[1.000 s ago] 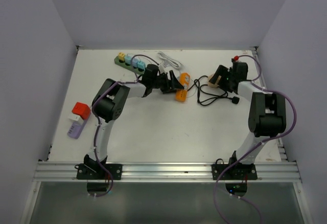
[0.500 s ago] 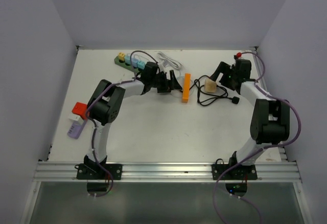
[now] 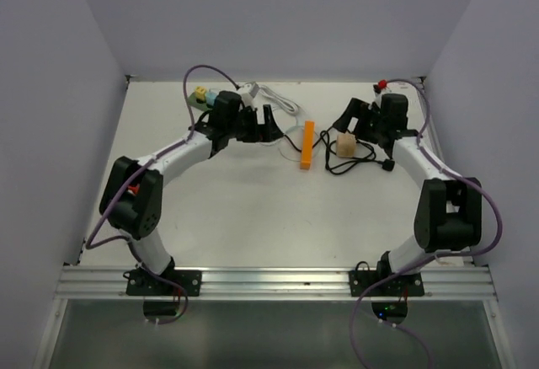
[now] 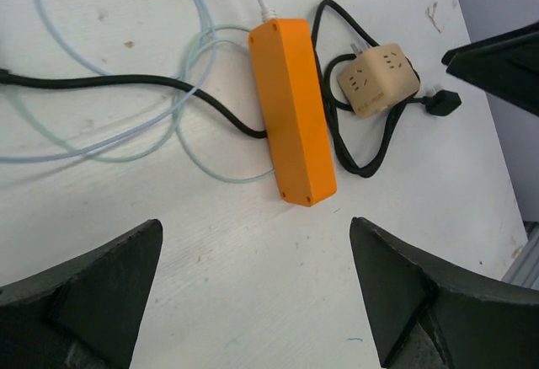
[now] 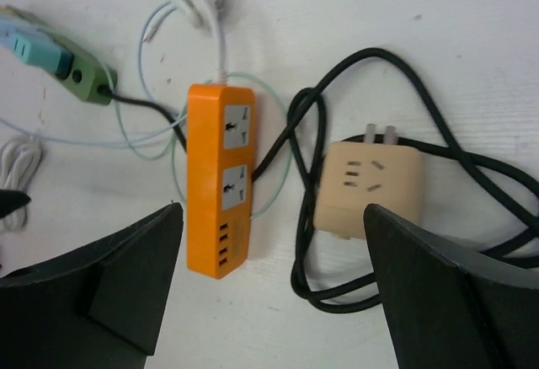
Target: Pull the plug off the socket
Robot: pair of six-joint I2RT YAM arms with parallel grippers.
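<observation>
I need to move my right gripper across to the left in the top view next and bring it down astride the teal plug (image 5: pixel 44 55), which sits in the dark-green socket strip.
The dark-green socket strip (image 3: pixel 202 101) lies at the back left, largely under my left arm; its end (image 5: pixel 82 81) shows in the right wrist view. Yellow (image 3: pixel 199 93) and teal (image 5: pixel 34 50) plugs sit in it. My left gripper (image 3: pixel 268 126) hovers to the right of the strip, open and empty (image 4: pixel 254 226), facing the orange strip (image 4: pixel 292 121). My right gripper (image 3: pixel 347 116) is open and empty (image 5: pixel 272 209) above the orange strip (image 5: pixel 221 177) and a beige cube adapter (image 5: pixel 369 185).
The orange strip (image 3: pixel 307 145) lies mid-table beside the beige adapter (image 3: pixel 344 143), ringed by a looped black cord (image 3: pixel 364 160) ending in a black plug (image 4: pixel 444 101). A white cable bundle (image 3: pixel 278 97) lies at the back, with a thin pale-blue cable loop (image 4: pixel 181 125) on the table.
Both grippers opened wider and drew back. The orange strip and the beige adapter were let go and lie on the table. My left arm swung left toward the back.
</observation>
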